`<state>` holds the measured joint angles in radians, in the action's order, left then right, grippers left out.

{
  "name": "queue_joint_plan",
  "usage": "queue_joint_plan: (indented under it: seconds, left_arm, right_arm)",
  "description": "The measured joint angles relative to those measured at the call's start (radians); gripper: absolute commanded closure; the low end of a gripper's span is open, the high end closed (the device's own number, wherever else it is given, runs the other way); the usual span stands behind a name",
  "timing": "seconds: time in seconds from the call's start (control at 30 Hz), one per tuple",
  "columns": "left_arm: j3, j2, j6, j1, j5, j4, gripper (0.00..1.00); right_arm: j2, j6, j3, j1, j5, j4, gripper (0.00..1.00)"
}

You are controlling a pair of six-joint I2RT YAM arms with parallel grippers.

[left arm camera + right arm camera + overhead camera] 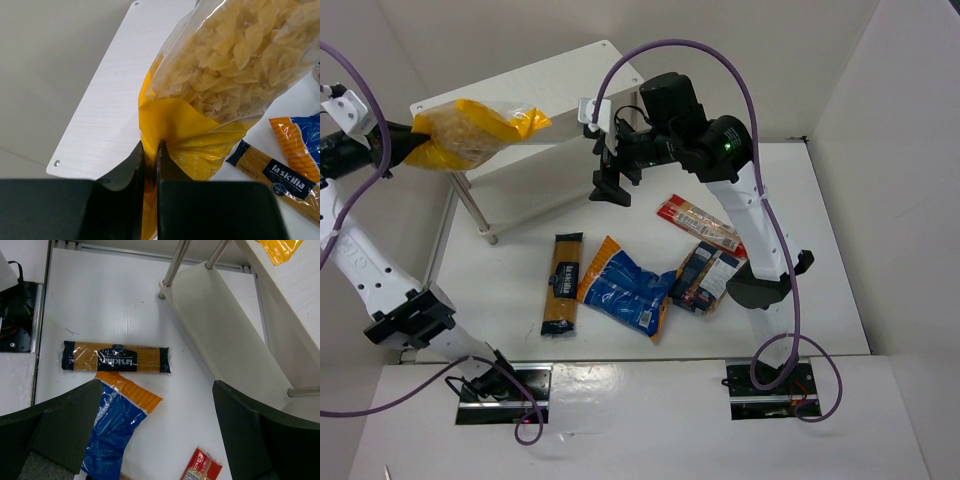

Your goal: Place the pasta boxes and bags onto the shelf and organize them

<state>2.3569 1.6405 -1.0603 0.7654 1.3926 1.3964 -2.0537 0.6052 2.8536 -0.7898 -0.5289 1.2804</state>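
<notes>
The shelf's top board (522,86) (110,105) is bare and has room for the bag. My left gripper should next carry the bag outward, lower it onto that board and let go of it there.
My left gripper (415,138) (150,148) is shut on the yellow end of the yellow-and-clear bag of short pasta (475,130) (225,65). It holds the bag in the air over the left end of the shelf's (555,85) top board (110,105). The right gripper (610,186) (156,386) hangs open and empty above the table in front of the shelf. Below it lie the orange-dark spaghetti packet (563,283) (116,358), the blue crinkly bag (625,288) (112,430), the slim red-clear packet (700,222) (202,467) and the dark blue box (708,277).
The shelf's lower board (225,330) and thin silver legs (472,205) stand at the back left of the table. White walls close in the left, back and right sides. Purple cables loop over both arms.
</notes>
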Motion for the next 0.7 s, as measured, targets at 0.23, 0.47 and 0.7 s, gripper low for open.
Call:
queue_joint_plan:
  seconds: [0.23,0.47,0.7]
  left_arm:
    - [0.198,0.095,0.045,-0.016,0.002,0.014,1.0]
    - [0.453,0.217,0.128,-0.034,0.012,0.011,1.0]
    - [0.562,0.283,0.176,-0.059,0.033,0.009,1.0]
  right_arm:
    - [0.0,-0.011,0.0,0.0,-0.007,0.0,0.01]
    - [0.0,-0.013,0.0,0.0,-0.006,0.001,0.01]
    - [-0.002,-0.013,0.0,0.0,-0.006,0.001,0.01]
